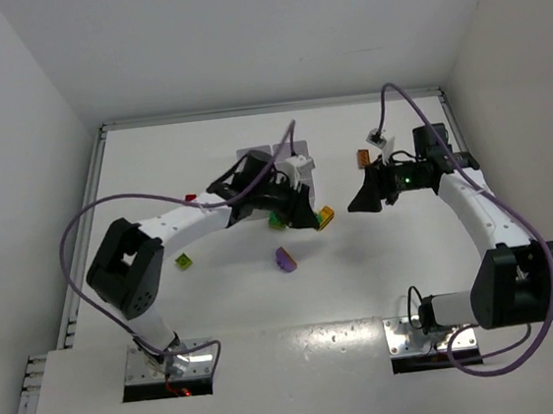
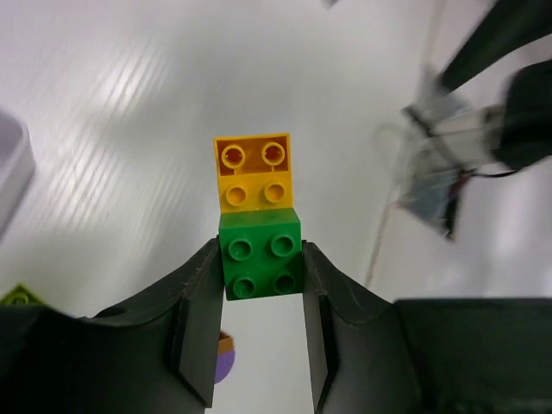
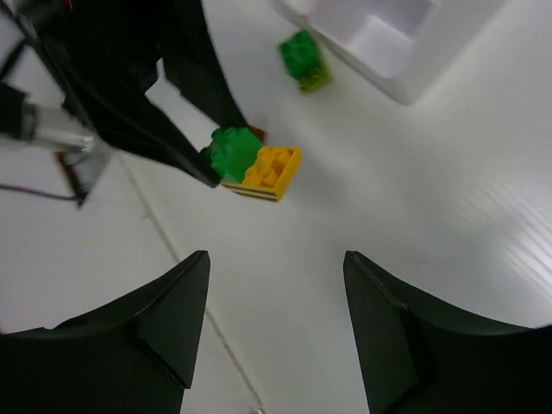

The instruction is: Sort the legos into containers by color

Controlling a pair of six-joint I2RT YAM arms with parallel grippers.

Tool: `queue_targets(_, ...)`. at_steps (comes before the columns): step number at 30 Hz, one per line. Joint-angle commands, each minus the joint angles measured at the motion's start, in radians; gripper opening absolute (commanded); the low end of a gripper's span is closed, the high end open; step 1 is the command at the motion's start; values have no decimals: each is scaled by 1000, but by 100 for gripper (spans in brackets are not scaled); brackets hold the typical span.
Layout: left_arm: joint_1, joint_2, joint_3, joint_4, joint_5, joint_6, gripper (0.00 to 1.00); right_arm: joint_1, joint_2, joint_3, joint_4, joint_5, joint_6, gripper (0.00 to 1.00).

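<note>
I will next pull the yellow lego off the green one with my right gripper, and only then should my left gripper swing to the left in the top view and lower the green lego onto the tabletop outward of the lime lego, because that spot is bare.
My left gripper (image 2: 260, 250) is shut on a green lego (image 2: 259, 269) joined to a yellow lego (image 2: 253, 172). The top view shows this clump (image 1: 324, 218) at mid-table, just right of the left gripper (image 1: 310, 219). My right gripper (image 3: 276, 256) stands open and empty, pointed at the clump (image 3: 259, 162) from the right and a short way off. The white container tray (image 1: 254, 156) lies behind the left arm, mostly hidden. Loose legos lie around: a green-and-lime clump (image 3: 304, 60) by the tray (image 3: 388, 52), a purple one (image 1: 285, 258), a lime one (image 1: 183, 262), a red one (image 1: 189, 197), an orange-brown one (image 1: 362, 159).
White walls close in the table on the left, back and right. The left arm's purple cable (image 1: 90, 222) loops over the left side. The right arm's cable (image 1: 414, 104) arcs above its wrist.
</note>
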Motion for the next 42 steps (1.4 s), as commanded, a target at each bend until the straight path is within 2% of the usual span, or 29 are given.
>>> queue_targets(1, 82, -90, 4, 176, 410, -98, 0, -25, 23, -9, -22, -409, -103, 64)
queue_targets(2, 103, -90, -8, 208, 467, -130, 0, -34, 34, 8, -33, -484, -118, 64)
queue_targets(4, 158, -114, -68, 414, 596, -316, 0, -34, 34, 23, -33, -526, -118, 64)
queue_targets(5, 175, -114, -88, 493, 624, -382, 0, -20, 34, 33, -33, -555, -118, 64)
queue_targets(6, 188, -114, -119, 648, 647, -511, 0, -20, 34, 42, -24, -564, -118, 64)
queue_targets(8, 200, -114, -128, 757, 696, -600, 0, -11, 43, 51, -13, -601, -99, 64)
queue_targets(11, 200, -96, -118, 796, 716, -632, 0, 10, 56, 91, 62, -621, -11, 64)
queue_targets(19, 169, -53, -70, 946, 764, -741, 0, 95, 83, 139, 91, -577, 14, 66)
queue_targets(27, 160, -44, -61, 984, 755, -776, 0, 146, 101, 148, 148, -555, 79, 67)
queue_targets(31, 160, -44, -52, 994, 745, -786, 0, 165, 111, 157, 160, -555, 89, 53)
queue_targets(32, 160, -44, -42, 994, 745, -786, 0, 176, 111, 157, 160, -555, 89, 44)
queue_targets(35, 160, -35, -42, 994, 736, -786, 0, 185, 111, 157, 171, -545, 99, 32)
queue_targets(36, 160, -35, -42, 994, 736, -786, 0, 185, 111, 157, 180, -545, 115, 21)
queue_targets(38, 160, -35, -51, 1003, 736, -786, 0, 185, 111, 157, 194, -545, 124, 10)
queue_targets(42, 194, -48, -93, 1012, 672, -777, 0, 185, 120, 148, 191, -554, 136, 1)
